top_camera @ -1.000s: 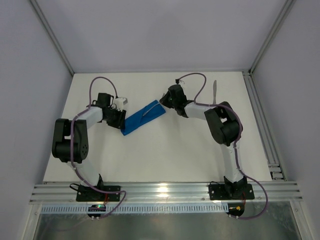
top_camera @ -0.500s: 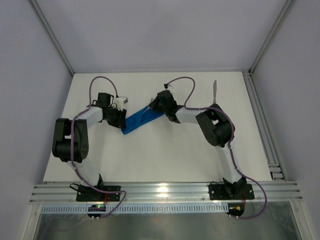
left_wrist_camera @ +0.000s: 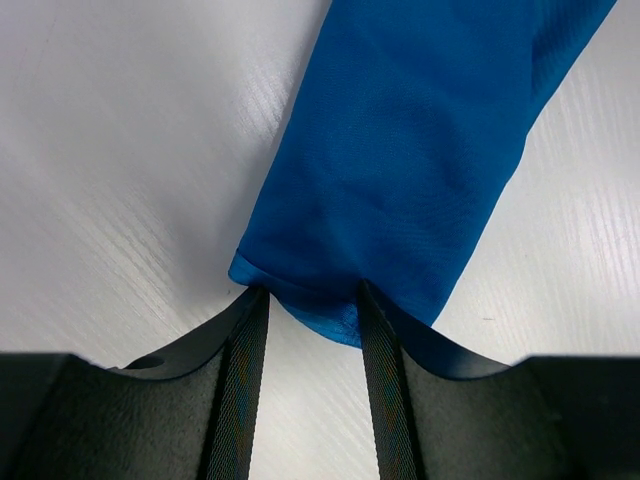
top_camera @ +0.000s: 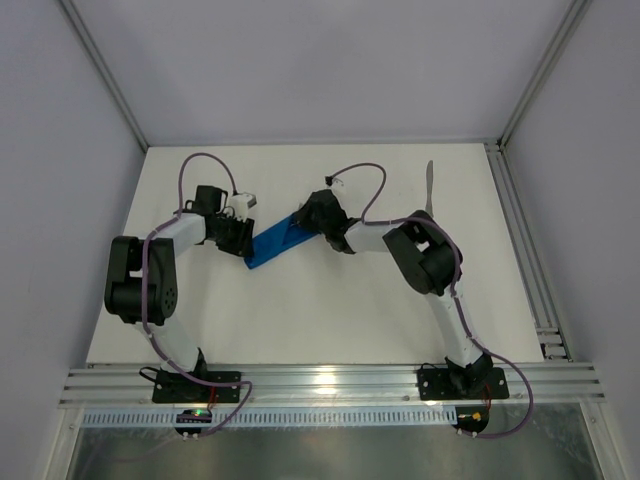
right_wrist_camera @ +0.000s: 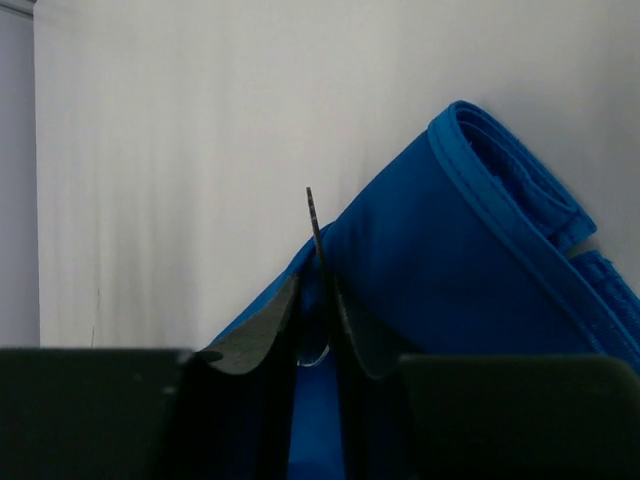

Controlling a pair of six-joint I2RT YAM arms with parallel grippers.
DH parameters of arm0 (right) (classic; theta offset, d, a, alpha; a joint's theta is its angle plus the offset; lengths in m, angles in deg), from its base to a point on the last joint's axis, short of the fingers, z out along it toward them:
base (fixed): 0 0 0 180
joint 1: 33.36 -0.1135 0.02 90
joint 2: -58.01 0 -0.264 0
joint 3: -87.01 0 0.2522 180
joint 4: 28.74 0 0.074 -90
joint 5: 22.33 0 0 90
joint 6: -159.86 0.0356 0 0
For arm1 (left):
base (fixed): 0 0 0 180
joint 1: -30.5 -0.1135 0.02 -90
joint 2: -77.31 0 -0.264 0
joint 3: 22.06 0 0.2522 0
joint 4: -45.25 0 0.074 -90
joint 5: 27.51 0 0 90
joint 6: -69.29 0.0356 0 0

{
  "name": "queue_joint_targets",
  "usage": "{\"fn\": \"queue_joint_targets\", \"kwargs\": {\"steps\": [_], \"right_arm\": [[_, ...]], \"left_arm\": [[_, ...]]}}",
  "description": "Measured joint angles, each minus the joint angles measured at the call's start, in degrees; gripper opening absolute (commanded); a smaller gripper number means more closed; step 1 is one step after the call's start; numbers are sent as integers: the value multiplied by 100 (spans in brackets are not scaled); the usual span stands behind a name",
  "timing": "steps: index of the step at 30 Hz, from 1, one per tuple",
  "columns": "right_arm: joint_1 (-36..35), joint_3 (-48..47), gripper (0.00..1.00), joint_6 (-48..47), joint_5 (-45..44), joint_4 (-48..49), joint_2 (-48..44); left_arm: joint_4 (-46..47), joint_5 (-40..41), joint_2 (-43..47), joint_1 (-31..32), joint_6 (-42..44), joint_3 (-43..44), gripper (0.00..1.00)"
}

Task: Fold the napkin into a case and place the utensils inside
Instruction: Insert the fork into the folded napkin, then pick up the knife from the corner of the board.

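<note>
My right gripper should rise off the cloth, swing over to the second silver utensil and go down onto its near part, as that utensil is still outside the case.
The bright blue napkin (top_camera: 272, 245) lies folded into a narrow case, slanting across the middle of the table. My left gripper (top_camera: 240, 236) is at its lower left end. In the left wrist view its gripper (left_wrist_camera: 310, 293) stands open at the flat end of the cloth (left_wrist_camera: 400, 170). My right gripper (top_camera: 316, 214) is at the case's upper right end. In the right wrist view its gripper (right_wrist_camera: 318, 285) is letting go of a thin silver utensil (right_wrist_camera: 314, 225) seen edge-on, against the folded cloth (right_wrist_camera: 450, 250). I cannot tell if it is the fork or the knife. A second silver utensil (top_camera: 430, 185) lies at the back right.
White table (top_camera: 330, 310) with metal frame rails along the right edge (top_camera: 520, 240) and the near edge. Grey walls enclose the back and sides. The right arm's elbow (top_camera: 425, 255) hangs over the table's middle right.
My right gripper has moved left along the napkin's upper end with the utensil, now overlapping the cloth. The left gripper and the far utensil have not moved.
</note>
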Motion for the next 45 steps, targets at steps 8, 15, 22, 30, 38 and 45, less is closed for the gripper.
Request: {"fn": "queue_joint_targets", "kwargs": {"steps": [8,15,22,30,38,45], "right_arm": [[-33,315,59,-153,-181,-186,-396],[-31,450,70,-422,-562,-826,-916],[208,496,72,-1314,-575,-1499,-1626],[2413,-1888,73,-3329,452,-4168,-1537],[3646,-3788,74,-4297,197,-5967,-20],[3864,-4052,72,-4651,297,-6817,981]], "left_arm": [[4,-42,0,-17,-4,0,43],[2,-48,0,-55,-24,0,44],[2,-66,13,-63,-17,0,58],[-72,-24,264,-66,118,0,73],[-216,33,636,-76,278,15,75],[-330,55,682,-76,308,15,76]]}}
